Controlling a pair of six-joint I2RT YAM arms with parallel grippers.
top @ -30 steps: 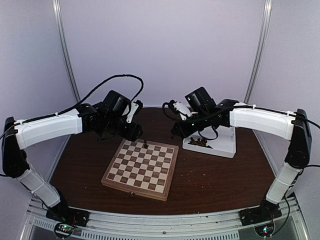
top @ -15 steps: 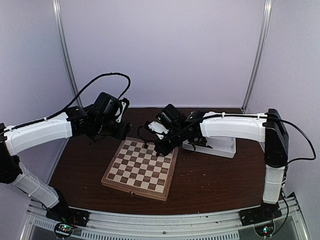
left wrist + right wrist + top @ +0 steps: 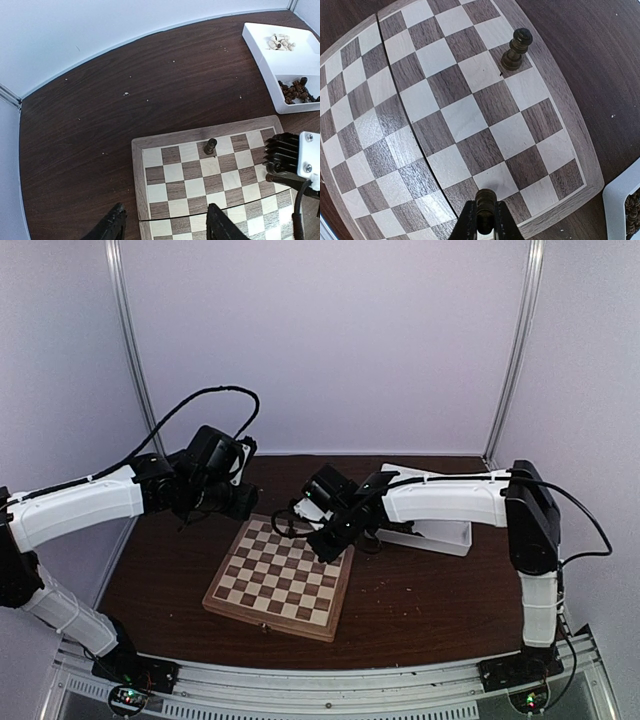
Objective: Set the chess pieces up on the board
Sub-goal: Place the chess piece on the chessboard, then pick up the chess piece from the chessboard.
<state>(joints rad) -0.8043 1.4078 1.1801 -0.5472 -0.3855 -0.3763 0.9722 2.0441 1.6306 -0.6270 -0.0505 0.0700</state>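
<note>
I will move my left gripper across and down onto the dark chess piece at my right gripper, since it is below my left gripper and to its right in the top view.
The board [image 3: 282,578] lies mid-table with tan and dark checks. One dark chess piece [image 3: 210,146] stands upright on its far row; it also shows in the right wrist view [image 3: 515,50]. My right gripper [image 3: 485,220] is shut on a dark chess piece [image 3: 485,207] and holds it above the board's far right part [image 3: 330,540]. My left gripper [image 3: 165,227] is open and empty, above the board's far left corner [image 3: 245,508]. More dark pieces [image 3: 296,91] and pale pieces [image 3: 279,42] lie in the white tray.
The white compartment tray [image 3: 440,536] sits right of the board on the dark brown table [image 3: 430,600]. The right arm stretches over the tray and board edge. White walls close the back and sides.
My right gripper has moved left from the tray to over the board's far right part, carrying a dark piece. The left arm has drawn back a little to the left.
</note>
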